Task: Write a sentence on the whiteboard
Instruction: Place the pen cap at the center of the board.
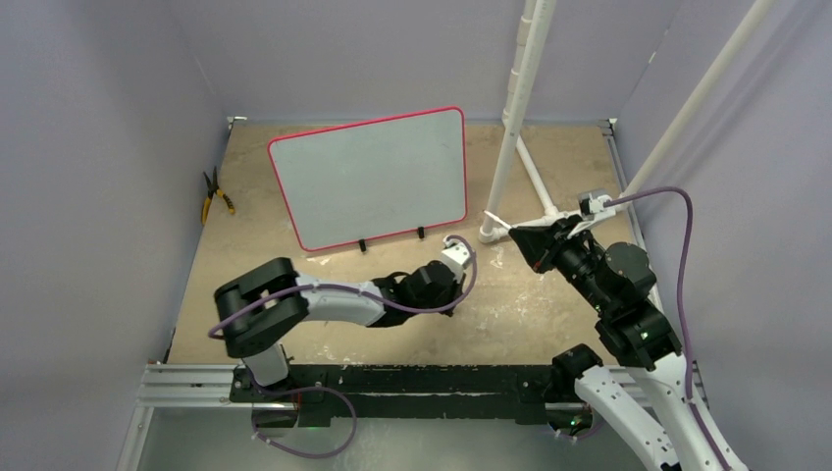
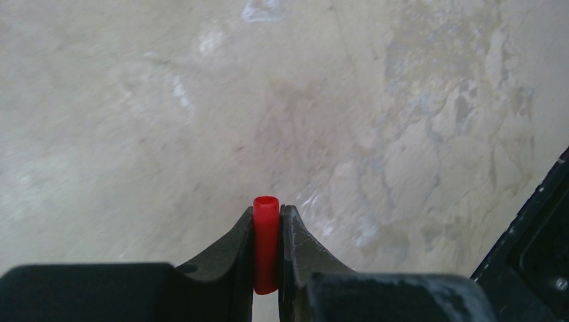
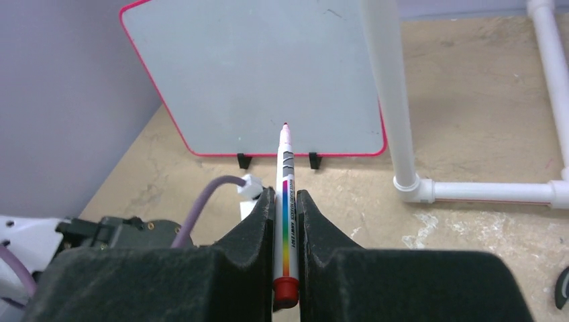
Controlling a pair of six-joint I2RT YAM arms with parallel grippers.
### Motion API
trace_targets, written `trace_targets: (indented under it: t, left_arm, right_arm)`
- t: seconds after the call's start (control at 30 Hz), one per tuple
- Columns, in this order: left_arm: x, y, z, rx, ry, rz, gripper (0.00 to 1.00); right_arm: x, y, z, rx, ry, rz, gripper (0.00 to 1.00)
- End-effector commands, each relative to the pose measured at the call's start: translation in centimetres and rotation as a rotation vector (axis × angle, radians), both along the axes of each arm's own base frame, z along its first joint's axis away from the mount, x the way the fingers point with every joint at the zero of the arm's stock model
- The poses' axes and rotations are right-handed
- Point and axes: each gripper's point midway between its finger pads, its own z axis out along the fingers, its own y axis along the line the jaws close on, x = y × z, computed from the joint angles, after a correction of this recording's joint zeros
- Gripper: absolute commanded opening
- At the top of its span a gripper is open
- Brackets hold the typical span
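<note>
The marker's tip is uncovered, so my left gripper needs to go down next, moving to the right in the top view, to release the marker's cap on the bare tabletop.
The whiteboard (image 1: pixel 368 177) stands upright on two black feet at the back middle of the table; its face is blank and no sentence shows on it. It also fills the top of the right wrist view (image 3: pixel 268 67). My right gripper (image 3: pixel 286 198) is shut on an uncapped marker (image 3: pixel 285 168) with a rainbow stripe. The marker's red tip points at the board's lower edge from a distance. In the top view the right gripper (image 1: pixel 538 245) is right of the board. My left gripper (image 2: pixel 266 215) is shut on the marker's red cap (image 2: pixel 266 241) and faces down at the table in front of the board (image 1: pixel 432 287).
A white PVC pipe frame (image 1: pixel 520 98) rises just right of the board, and its base pipes (image 3: pixel 490 191) lie on the table. Yellow-handled pliers (image 1: pixel 216 196) lie at the far left. Purple walls close in the sides and back.
</note>
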Motion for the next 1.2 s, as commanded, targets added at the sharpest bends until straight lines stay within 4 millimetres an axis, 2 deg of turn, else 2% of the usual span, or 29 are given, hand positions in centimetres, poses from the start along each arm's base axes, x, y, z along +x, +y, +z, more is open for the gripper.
trace_targets:
  t: [0.0,0.1,0.23,0.37,0.4,0.57,0.67,0.7,0.87,1.07,1.17]
  left_arm:
    - [1.0,-5.6,2.4,-0.169,-0.021,0.053,0.0]
    - [1.2,-6.7,0.7,-0.158,-0.012,0.079,0.0]
    - [1.4,-8.3,0.0,-0.165,-0.017,0.092,0.06]
    - [1.4,-8.7,-0.9,-0.145,-0.015,0.106,0.18]
    - [1.5,-8.5,-0.9,-0.154,-0.018,0.117,0.28]
    - [1.7,-6.6,0.1,-0.156,-0.05,0.16,0.5]
    - [1.9,-4.3,0.7,-0.122,-0.075,0.201,0.65]
    - [2.0,-3.3,0.9,-0.111,-0.084,0.223,0.66]
    - [2.7,3.4,2.3,-0.08,-0.125,0.357,0.64]
    - [6.0,12.8,3.1,-0.018,-0.15,0.604,0.64]
    - [7.5,16.9,3.3,0.021,-0.173,0.733,0.64]
  right_arm:
    - [0.4,-2.1,1.4,0.06,-0.049,-0.128,0.0]
    - [0.2,-3.0,1.6,0.065,-0.052,-0.172,0.0]
    - [0.2,-3.2,1.5,0.066,-0.049,-0.185,0.0]
    - [0.3,-3.4,1.5,0.07,-0.049,-0.195,0.0]
    - [0.4,-3.5,1.6,0.072,-0.051,-0.202,0.0]
    - [0.3,-3.7,1.8,0.082,-0.06,-0.211,0.0]
    - [0.4,-3.7,2.0,0.088,-0.066,-0.212,0.0]
    - [0.4,-3.6,2.1,0.089,-0.068,-0.211,0.0]
    - [0.5,-3.5,2.1,0.086,-0.067,-0.206,0.0]
    - [0.9,-2.8,1.8,0.084,-0.062,-0.183,0.0]
    - [1.1,-2.4,1.7,0.088,-0.059,-0.165,0.0]
